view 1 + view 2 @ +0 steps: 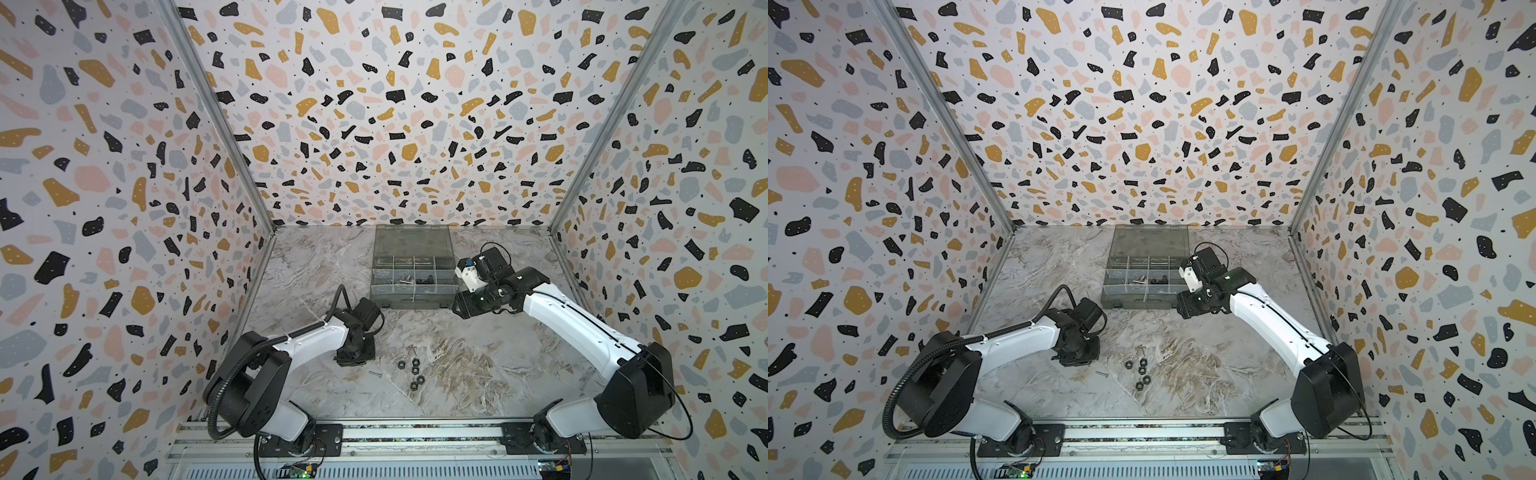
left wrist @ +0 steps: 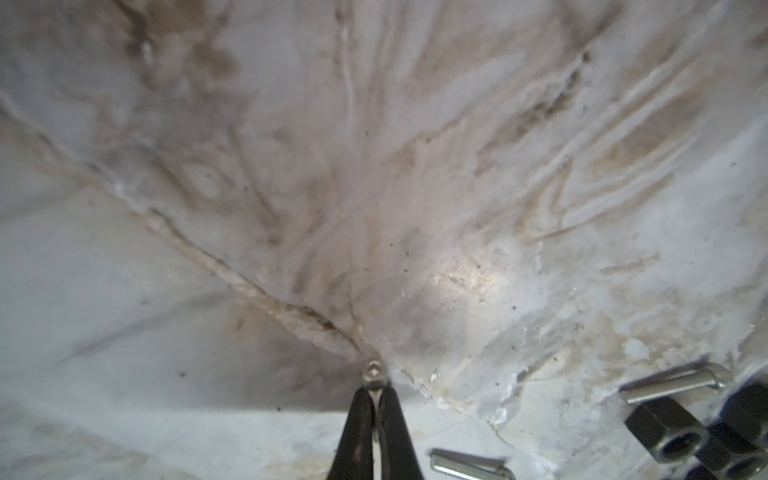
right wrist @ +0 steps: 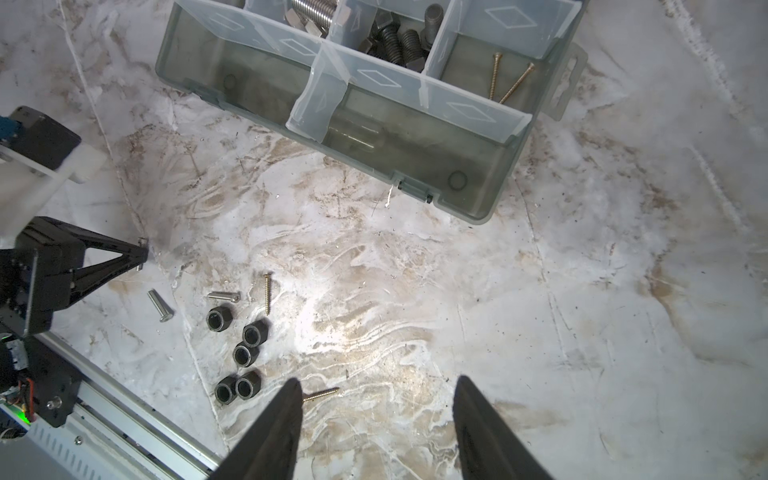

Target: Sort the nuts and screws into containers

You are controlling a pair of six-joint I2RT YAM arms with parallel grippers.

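The organiser box [image 1: 409, 301] stands outward of my left gripper, so next I will raise it outward over the box's end section beside the silver bolts and release the small silver screw.
My left gripper [image 2: 375, 392] is shut on a small silver screw [image 2: 374, 373], whose head sticks out past the fingertips; the right wrist view shows the same grip [image 3: 141, 251] low over the table. Several black nuts [image 1: 410, 372] [image 3: 241, 353] lie in a cluster just right of it. Two silver screws [image 3: 160, 305] [image 3: 224, 296] and thin brass screws [image 3: 267, 293] [image 3: 320, 395] lie among them. The containers are compartments of the smoky-grey organiser box [image 1: 409, 301] [image 3: 374, 137] at the back. My right gripper [image 3: 376, 415] hangs open and empty beside the box's front right corner.
The box lid [image 1: 409, 241] lies open behind the box, by the back wall. Some compartments hold silver bolts [image 3: 311, 12], black bolts [image 3: 395, 41] and brass screws [image 3: 505, 81]. Patterned walls close three sides; the arms' rail [image 1: 415, 432] runs along the front edge.
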